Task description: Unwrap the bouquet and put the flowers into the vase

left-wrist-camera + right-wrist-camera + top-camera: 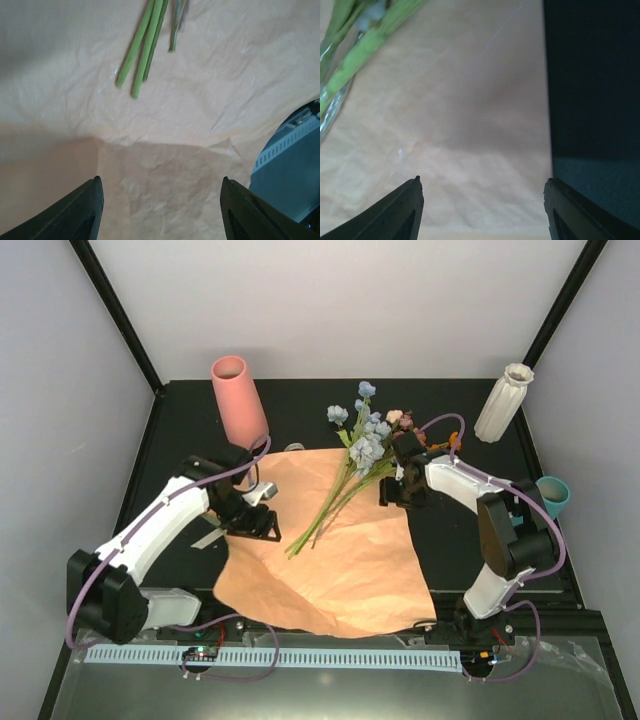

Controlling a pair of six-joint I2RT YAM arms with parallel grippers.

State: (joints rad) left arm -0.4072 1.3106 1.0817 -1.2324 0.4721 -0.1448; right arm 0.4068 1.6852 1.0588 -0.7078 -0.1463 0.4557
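Observation:
Next, my right gripper should go down onto the right edge (407, 508) (548, 159) of the paper sheet.
The bouquet lies unwrapped: its peach-orange paper sheet (340, 560) is spread flat on the black table. The flowers (362, 445) rest across the sheet's upper half, stems (318, 515) pointing down-left. Far off at the back right stands the white ribbed vase (503, 402). My left gripper (262, 523) hovers open over the paper's left edge; the stem ends (142, 55) lie ahead of its empty jaws (160, 200). Beside the blooms, my right gripper (392, 490) is open and empty (482, 200) above the paper's right edge, with the stems (365, 55) at its upper left.
A pink cylinder vase (238, 400) stands at the back left, close to the left arm. A teal cylinder (553, 495) sits at the right edge behind the right arm. Black table (590, 75) borders the paper on the right.

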